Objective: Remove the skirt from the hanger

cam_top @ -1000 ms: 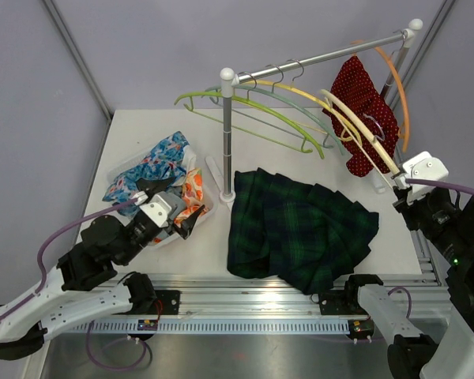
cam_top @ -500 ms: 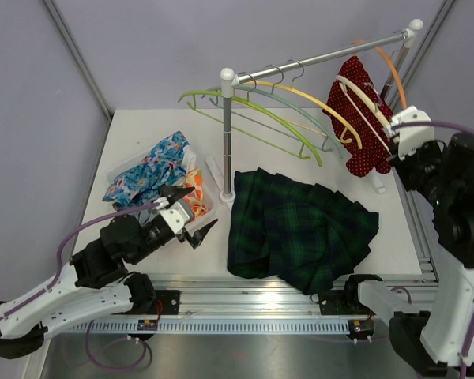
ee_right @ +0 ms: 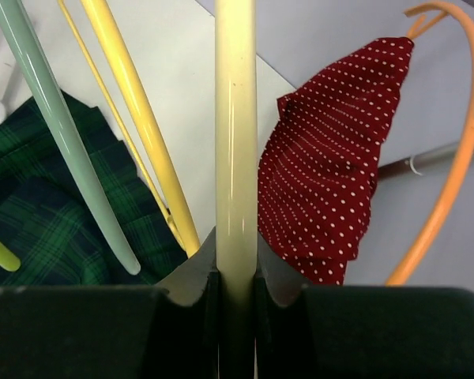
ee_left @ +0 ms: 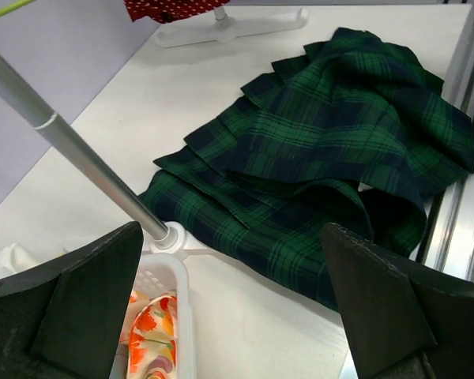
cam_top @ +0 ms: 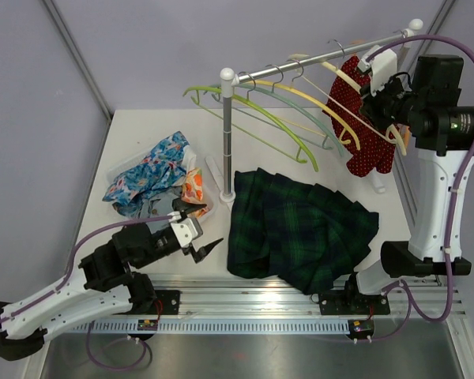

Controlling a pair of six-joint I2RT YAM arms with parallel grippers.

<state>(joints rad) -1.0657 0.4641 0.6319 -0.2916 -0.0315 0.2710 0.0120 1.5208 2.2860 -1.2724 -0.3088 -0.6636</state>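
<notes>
I will lower my right gripper to hang the cream hanger on the bar. Then I will let go of the cream hanger's arm (ee_right: 236, 264), because the skirt is lying on the tabletop.
The green plaid skirt (cam_top: 300, 229) lies crumpled on the table, off any hanger; it also shows in the left wrist view (ee_left: 324, 158). My right gripper (cam_top: 385, 101) is raised beside the rail and shut on a bare cream hanger (cam_top: 351, 83), seen clamped between the jaws in the right wrist view (ee_right: 235, 118), gripper (ee_right: 235, 284). My left gripper (cam_top: 199, 229) is open and empty, well above the table between the basket and the skirt; the left wrist view (ee_left: 233, 260) shows the skirt, the foot of the rack post and part of the basket between its fingers.
A rack with rail (cam_top: 316, 59) and post (cam_top: 227, 134) carries yellow (cam_top: 300, 91), mint and green (cam_top: 253, 118) hangers. A red dotted garment (cam_top: 371, 142) hangs on an orange hanger (ee_right: 450, 174). A white basket (cam_top: 204, 207) holds floral clothes (cam_top: 150, 174).
My right arm has swung across at about the same height, bringing the cream hanger to beside the rail. My left gripper has moved right and nearer, off the basket.
</notes>
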